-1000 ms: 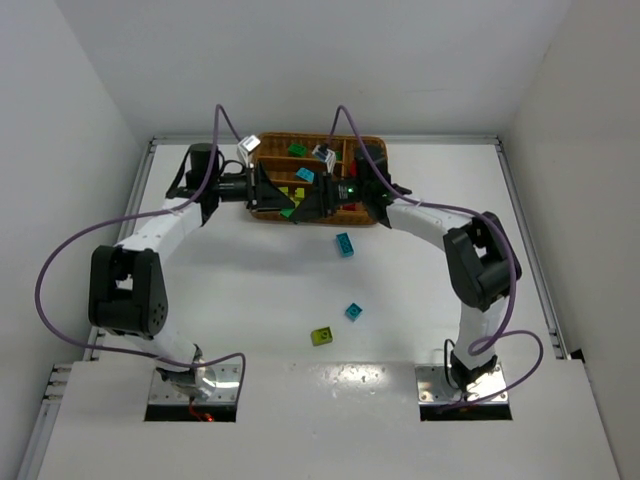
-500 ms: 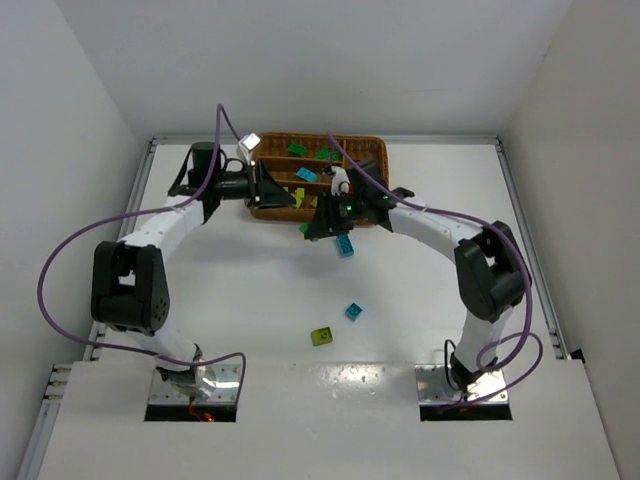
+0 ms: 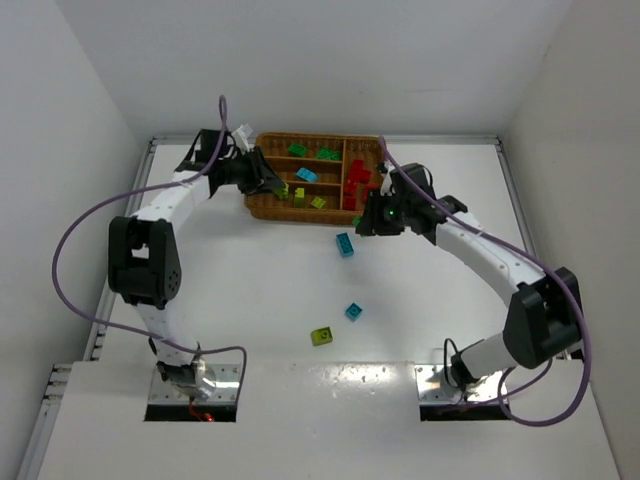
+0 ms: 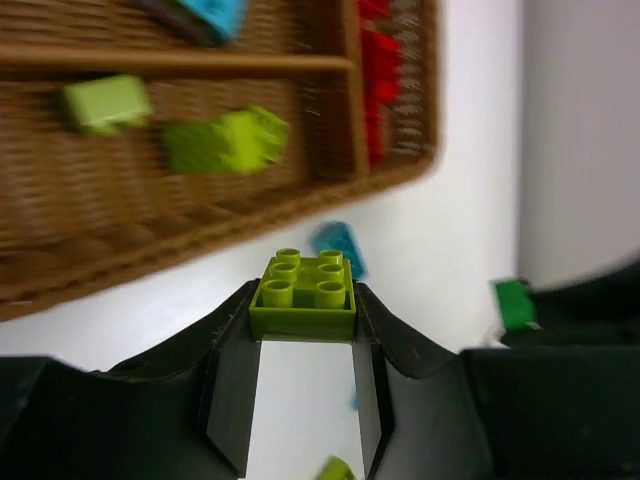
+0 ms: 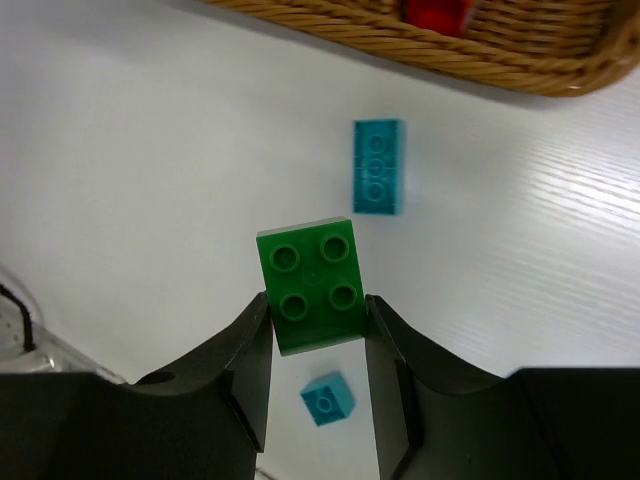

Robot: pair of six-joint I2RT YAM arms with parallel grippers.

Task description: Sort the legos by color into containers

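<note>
I will next move my left gripper down and to its left in the wrist view and release, since the tray section with matching yellow-green legos is there.
My left gripper (image 3: 274, 186) is shut on a yellow-green lego (image 4: 303, 295) and holds it over the near left edge of the wicker tray (image 3: 262, 208). My right gripper (image 3: 364, 219) is shut on a green lego (image 5: 312, 283) above the table, just in front of the tray's right end. The tray holds green legos (image 3: 327, 154), a cyan one (image 3: 306, 174), yellow-green ones (image 4: 225, 143) and red ones (image 3: 358, 180) in separate sections. On the table lie a long cyan lego (image 3: 344, 244), a small cyan one (image 3: 353, 311) and a yellow-green one (image 3: 321, 336).
The tray's front wall (image 5: 450, 50) is just beyond the right gripper. The long cyan lego (image 5: 379, 167) and the small cyan one (image 5: 327, 397) lie under the right gripper. White walls enclose the table on three sides.
The two grippers were together at the tray's front edge and have drawn apart. The left went left and back with the yellow-green lego; the right went right with the green one.
</note>
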